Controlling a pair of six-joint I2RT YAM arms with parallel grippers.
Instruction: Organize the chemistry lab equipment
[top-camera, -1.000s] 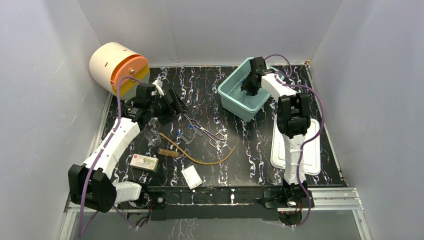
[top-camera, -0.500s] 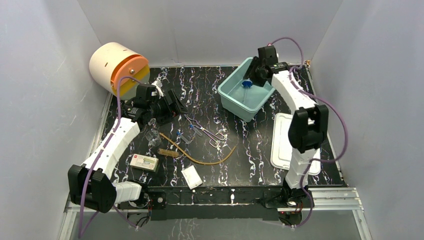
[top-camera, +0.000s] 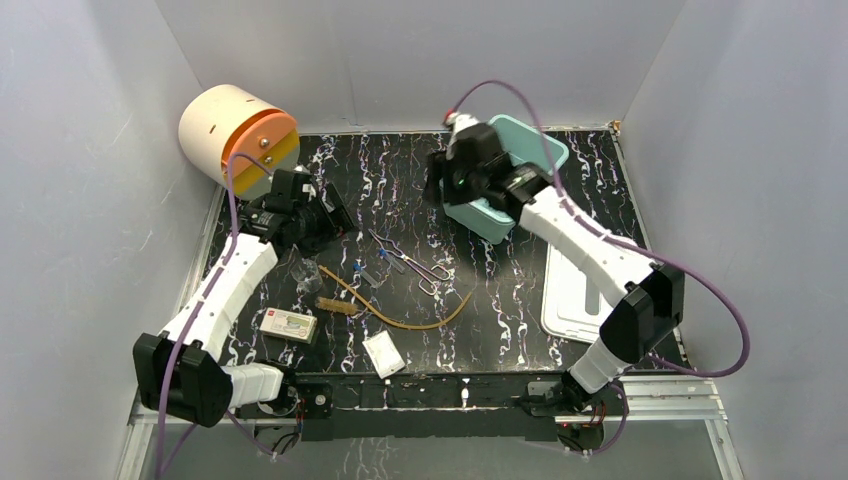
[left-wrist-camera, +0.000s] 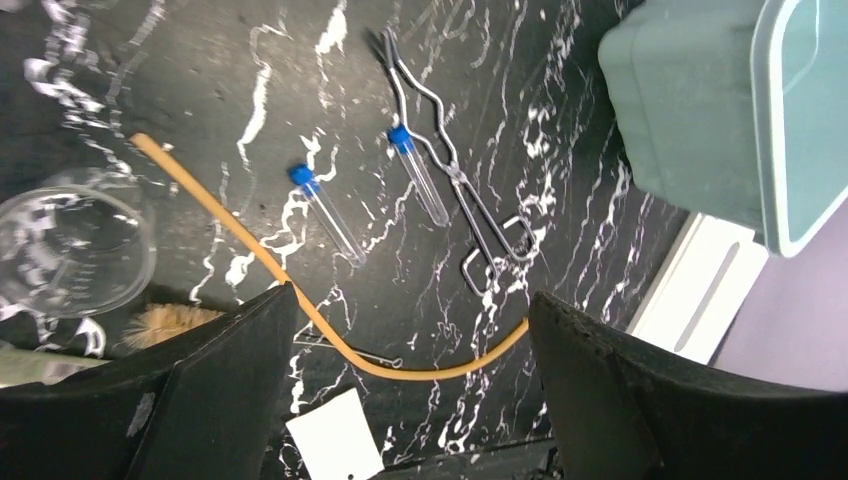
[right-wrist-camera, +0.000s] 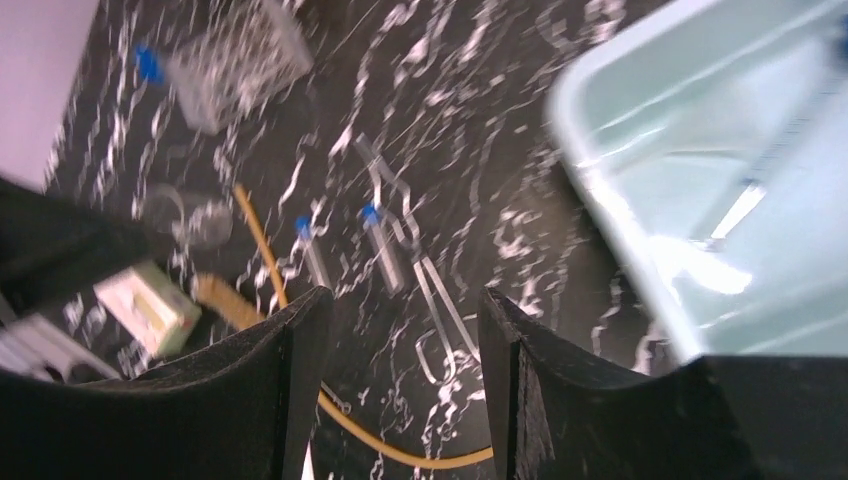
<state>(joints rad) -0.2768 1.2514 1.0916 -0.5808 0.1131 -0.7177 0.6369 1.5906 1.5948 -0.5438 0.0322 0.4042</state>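
I will next move my right gripper down and to the left in the top view, onto the far tips of the metal tongs. Those tips are clear of the test tubes.
Lab items lie on the black marble table: metal tongs (top-camera: 412, 260), a long tan tube (top-camera: 405, 320), a brush (top-camera: 335, 305), a glass beaker (top-camera: 305, 272) and a white packet (top-camera: 384, 352). The left wrist view shows two blue-capped test tubes (left-wrist-camera: 325, 212), the tongs (left-wrist-camera: 470, 195), the tube (left-wrist-camera: 300, 300) and the beaker (left-wrist-camera: 75, 250). My left gripper (top-camera: 330, 215) is open and empty above the beaker area. My right gripper (top-camera: 438, 188) is open and empty, just left of the teal tub (top-camera: 515, 185). The blurred right wrist view shows a clear rack (right-wrist-camera: 240, 62) and the tongs (right-wrist-camera: 425, 280).
A white and orange cylinder (top-camera: 240, 135) stands at the back left. A flat white lid (top-camera: 580, 290) lies right of centre. A small red and white box (top-camera: 290, 323) lies at the front left. Grey walls enclose the table.
My right gripper has come out of the teal tub and swung left over the table, leaving a blue item in the tub. My left gripper has shifted slightly left.
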